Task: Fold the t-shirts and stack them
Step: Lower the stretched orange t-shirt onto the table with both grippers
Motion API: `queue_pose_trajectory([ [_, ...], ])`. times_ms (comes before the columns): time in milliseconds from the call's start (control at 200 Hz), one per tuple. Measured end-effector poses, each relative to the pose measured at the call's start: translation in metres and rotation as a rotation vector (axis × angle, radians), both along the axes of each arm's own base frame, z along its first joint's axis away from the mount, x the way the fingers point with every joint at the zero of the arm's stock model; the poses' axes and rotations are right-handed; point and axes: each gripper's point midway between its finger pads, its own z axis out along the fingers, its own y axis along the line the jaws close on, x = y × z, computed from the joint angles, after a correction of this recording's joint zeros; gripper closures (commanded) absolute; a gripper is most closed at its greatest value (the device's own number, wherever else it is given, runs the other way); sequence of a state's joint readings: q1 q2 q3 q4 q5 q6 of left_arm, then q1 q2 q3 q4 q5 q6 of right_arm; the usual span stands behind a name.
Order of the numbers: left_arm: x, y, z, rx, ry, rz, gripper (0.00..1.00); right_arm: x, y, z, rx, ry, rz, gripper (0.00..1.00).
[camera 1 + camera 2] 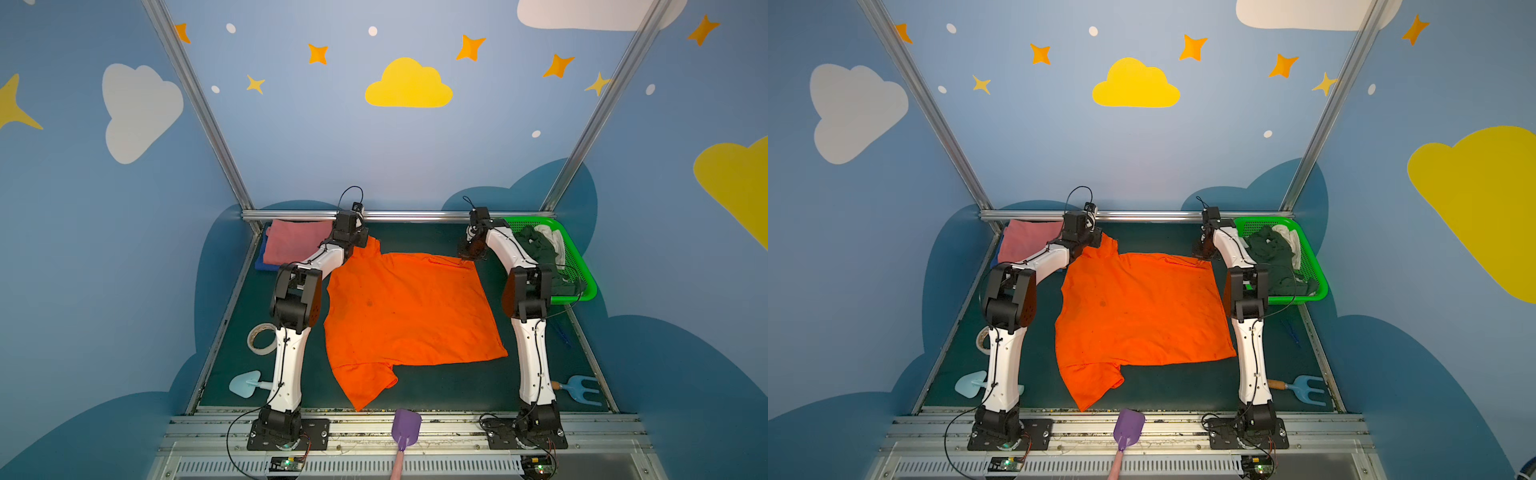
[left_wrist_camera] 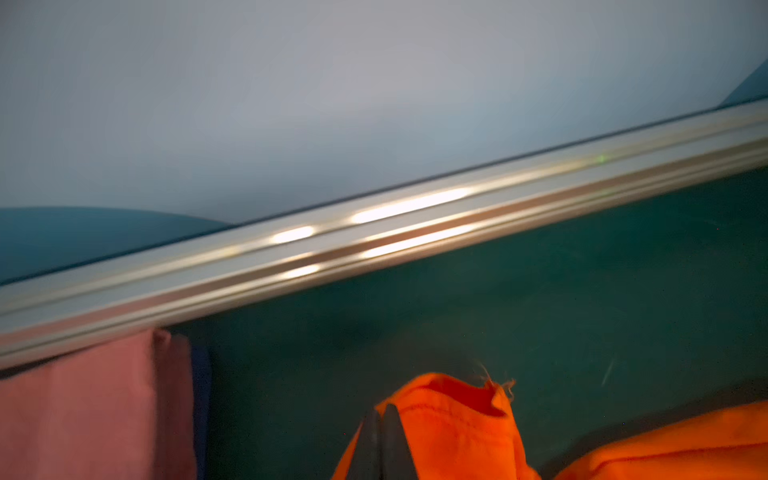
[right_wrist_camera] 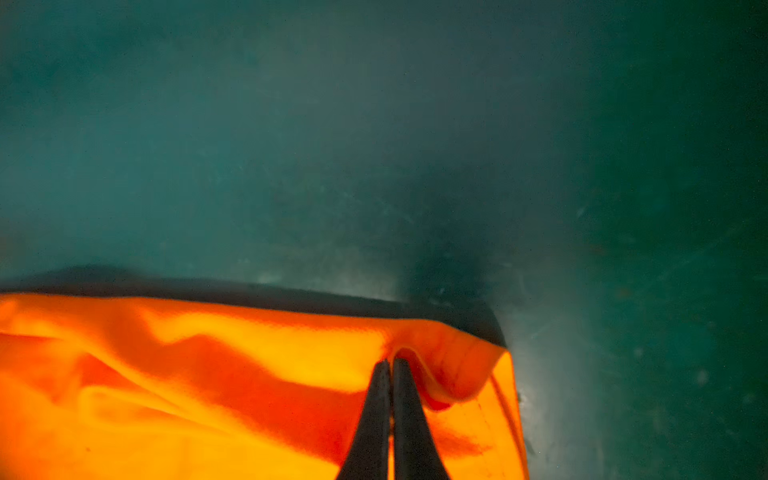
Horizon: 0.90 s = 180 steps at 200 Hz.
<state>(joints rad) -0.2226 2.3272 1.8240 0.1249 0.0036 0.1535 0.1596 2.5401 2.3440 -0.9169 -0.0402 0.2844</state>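
Next, my left gripper pulls the t-shirt's sleeve outward and frees its hem over the bare part of the table by the far bar. That part lies open outward of the gripper.
The orange t-shirt lies spread on the dark green table in both top views, one sleeve pointing at the near edge. My left gripper is shut on the shirt's far left sleeve hem, which stands lifted off the table. At the shirt's far right corner my right gripper is shut on a pinched fold of the orange cloth. In a top view the left gripper and the right gripper sit along the shirt's far edge. A folded pink t-shirt rests on a blue t-shirt at the far left corner.
A green mesh basket with dark and white clothes stands at the far right. A tape roll and a pale blue toy shovel lie near the left arm. A blue toy rake lies near right, a purple shovel on the front rail.
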Motion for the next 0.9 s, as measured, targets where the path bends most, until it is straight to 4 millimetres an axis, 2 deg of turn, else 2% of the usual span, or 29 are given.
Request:
queue_pose_trajectory([
  [165,0.019,0.004,0.026,-0.043,-0.077,0.038,0.95,0.009,-0.01,0.004,0.002,-0.03,-0.052,1.0],
  [250,0.029,0.01,0.032,-0.069,-0.099,0.058,0.95,0.015,-0.017,0.007,0.012,-0.051,-0.081,1.0],
  [300,0.035,0.014,0.034,-0.081,-0.108,0.068,0.95,0.02,-0.02,0.011,0.019,-0.067,-0.099,0.92],
  [390,0.045,0.017,0.031,-0.098,-0.114,0.083,0.95,0.03,-0.026,0.021,0.04,-0.101,-0.133,0.93],
  [531,0.053,0.023,0.011,-0.117,-0.093,0.121,0.94,0.047,-0.033,0.037,0.086,-0.161,-0.187,0.8],
  [581,0.054,0.026,0.002,-0.128,-0.082,0.139,0.89,0.05,-0.036,0.04,0.106,-0.172,-0.205,0.77],
  [626,0.055,0.027,-0.004,-0.133,-0.072,0.15,0.76,0.053,-0.037,0.041,0.125,-0.18,-0.219,0.77],
  [691,0.056,0.029,-0.012,-0.151,-0.057,0.17,0.72,0.056,-0.04,0.041,0.151,-0.184,-0.236,0.71],
  [721,0.056,0.031,-0.013,-0.158,-0.053,0.179,0.66,0.057,-0.039,0.041,0.164,-0.186,-0.241,0.67],
  [816,0.058,0.034,-0.007,-0.182,-0.064,0.201,0.39,0.061,-0.04,0.043,0.193,-0.198,-0.248,0.69],
  [901,0.061,0.037,0.004,-0.199,-0.089,0.215,0.34,0.064,-0.038,0.046,0.217,-0.208,-0.241,0.67],
])
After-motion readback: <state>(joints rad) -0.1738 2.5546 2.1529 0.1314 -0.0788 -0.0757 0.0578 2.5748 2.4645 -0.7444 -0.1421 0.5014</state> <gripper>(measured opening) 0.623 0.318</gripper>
